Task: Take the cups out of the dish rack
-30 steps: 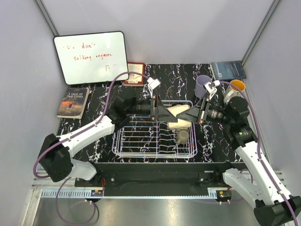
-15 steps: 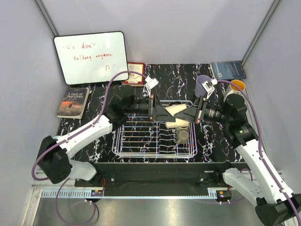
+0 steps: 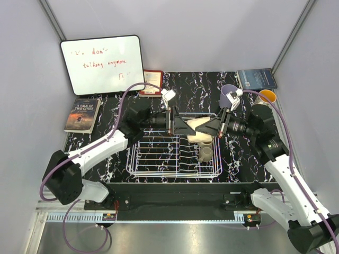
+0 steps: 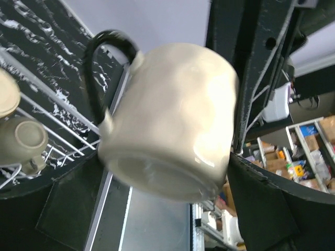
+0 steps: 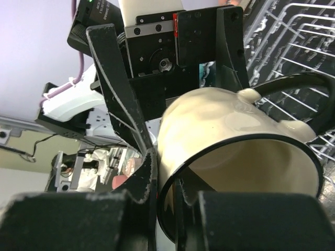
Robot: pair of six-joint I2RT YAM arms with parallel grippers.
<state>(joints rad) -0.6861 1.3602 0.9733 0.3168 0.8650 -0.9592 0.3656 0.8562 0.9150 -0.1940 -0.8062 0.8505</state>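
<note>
My right gripper should swing to its right in the top view, to the tabletop by the orange cup below it, then lower and let go of the mug.
A cream mug with a black handle and rim hangs on its side above the white wire dish rack. My left gripper is shut on its base end, the fingers spanning the body. My right gripper is shut on its rim, one finger inside the mouth and one outside. A tan cup and a small olive-grey cup sit in the rack's right side. They also show in the left wrist view, the tan one above the olive-grey one. A lavender cup stands on the table at the back right.
An orange cup stands by the right arm. A blue book lies at the back right. A whiteboard, a red-framed card and a paperback are at the back left. Walls close in both sides.
My right gripper has moved slightly left and still pinches the mug's rim. The left gripper and the mug have shifted slightly left.
</note>
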